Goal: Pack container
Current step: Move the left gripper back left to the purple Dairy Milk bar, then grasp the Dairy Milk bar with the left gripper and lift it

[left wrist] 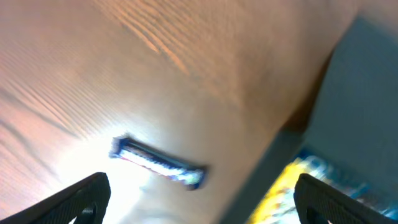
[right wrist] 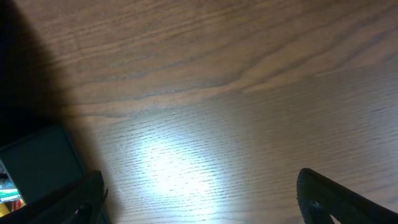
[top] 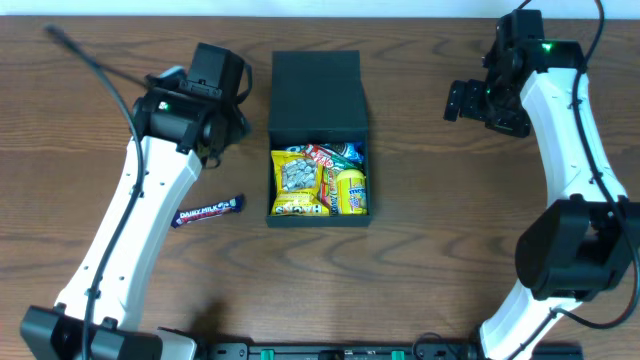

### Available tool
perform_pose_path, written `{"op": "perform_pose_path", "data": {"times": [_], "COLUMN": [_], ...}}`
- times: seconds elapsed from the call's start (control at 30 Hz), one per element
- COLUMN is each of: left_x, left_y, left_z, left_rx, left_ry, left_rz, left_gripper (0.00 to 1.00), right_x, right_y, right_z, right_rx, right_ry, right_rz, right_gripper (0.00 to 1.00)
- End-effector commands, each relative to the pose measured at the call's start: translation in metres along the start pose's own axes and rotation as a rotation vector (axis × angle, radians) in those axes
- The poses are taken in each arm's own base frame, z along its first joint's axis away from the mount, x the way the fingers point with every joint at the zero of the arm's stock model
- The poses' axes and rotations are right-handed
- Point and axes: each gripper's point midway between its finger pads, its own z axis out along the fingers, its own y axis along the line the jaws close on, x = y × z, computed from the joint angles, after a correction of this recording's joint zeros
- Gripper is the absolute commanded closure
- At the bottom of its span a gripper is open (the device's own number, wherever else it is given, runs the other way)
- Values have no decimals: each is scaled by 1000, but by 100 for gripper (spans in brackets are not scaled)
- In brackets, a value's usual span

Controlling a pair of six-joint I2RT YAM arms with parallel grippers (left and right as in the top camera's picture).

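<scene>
I need to lower my left gripper back next and turn it over the purple chocolate bar's end [top: 234, 204] by the container [top: 318, 115], because the bar is still well below the gripper's open fingers and its length runs roughly in the direction from one finger to the other.
The dark teal container [top: 318, 115] stands open at the table's middle, its flap lid [top: 315, 88] laid back. Yellow, red and blue snack packets [top: 318, 182] fill it. A purple chocolate bar [top: 208, 211] lies on the table left of the container; it also shows blurred in the left wrist view [left wrist: 157, 163]. My left gripper [top: 222, 128] hovers open and empty between the bar and the container, whose edge [left wrist: 348, 106] is at the right of its view. My right gripper [top: 468, 100] is open and empty over bare wood to the right of the container, whose corner [right wrist: 37, 165] shows at the left.
The wooden table [top: 420, 260] carries only these things. The two arm bases stand at the front edge, left and right.
</scene>
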Motion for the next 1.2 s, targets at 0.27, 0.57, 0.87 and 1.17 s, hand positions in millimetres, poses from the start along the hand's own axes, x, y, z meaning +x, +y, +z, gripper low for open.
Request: {"op": "perform_pose_path", "data": {"times": [0.27, 0.57, 0.87, 1.17], "left_x": [96, 129, 112, 107], "left_y": [22, 52, 45, 53], "left_z": [53, 115, 155, 166], "left_rx": [70, -48, -41, 61], "left_ry": [353, 357, 178, 178], "left_rz": [963, 1117, 1319, 1259], "left_gripper": [5, 5, 5, 3], "right_x": [-5, -5, -7, -6], "right_y": [0, 0, 1, 0], "right_z": [-9, -9, -9, -9], "right_rx": [-11, -11, -13, -12], "right_ry": [-29, -29, -34, -32], "right_rz": [9, 9, 8, 8], "right_gripper": [2, 1, 1, 1]}}
